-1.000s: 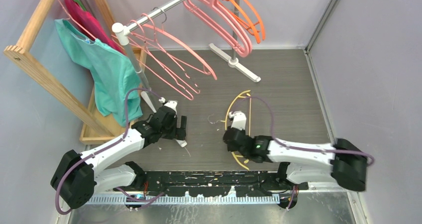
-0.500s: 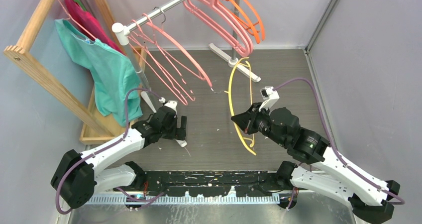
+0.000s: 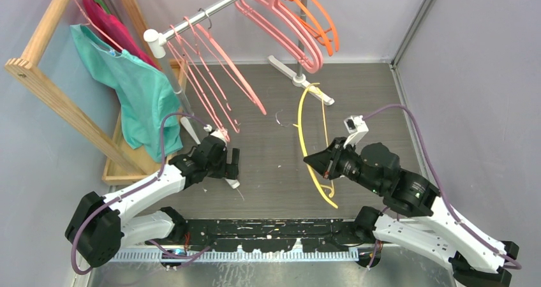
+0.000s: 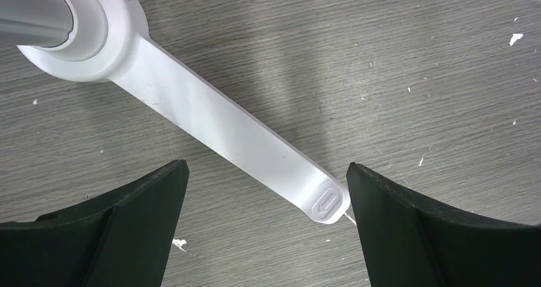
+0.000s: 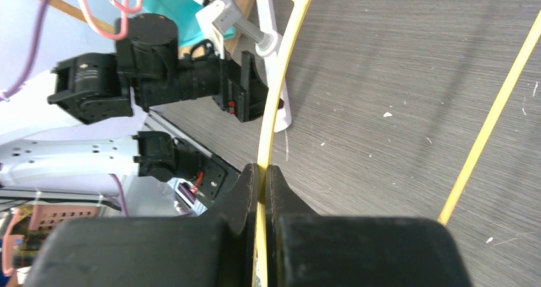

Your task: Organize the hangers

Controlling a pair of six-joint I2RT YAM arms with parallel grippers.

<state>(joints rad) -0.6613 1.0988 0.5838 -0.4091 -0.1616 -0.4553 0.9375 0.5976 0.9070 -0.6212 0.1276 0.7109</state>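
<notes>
Next, my right gripper raises the yellow hanger [image 3: 301, 124] outward onto the silver bar's bare part [image 3: 226, 4] above and releases it, since that part is free for a hook.
My right gripper [image 3: 312, 161] is shut on a thin yellow hanger [image 3: 301, 124] and holds it in the air above the table; in the right wrist view [image 5: 261, 172] the yellow wire [image 5: 284, 76] runs between the closed jaws. Its metal hook [image 3: 279, 118] points left toward the rail. Several thin pink hangers [image 3: 210, 76] hang at the near end of the silver rail [image 3: 210, 9]. Thick pink hangers [image 3: 281, 25] and orange hangers [image 3: 319, 16] hang at its far end. My left gripper [image 3: 233, 166] is open and empty, low over the rack's white foot [image 4: 229, 137].
A wooden rack [image 3: 48, 92] at the left holds a thin pink hanger with teal [image 3: 137, 95] and magenta garments. The rail stand's second white foot [image 3: 300, 80] lies at the back centre. Grey walls close in the right side and the back.
My right arm has lifted the yellow hanger off the table and carried it up and to the right. The thin pink hangers are swinging. The left arm has not moved.
</notes>
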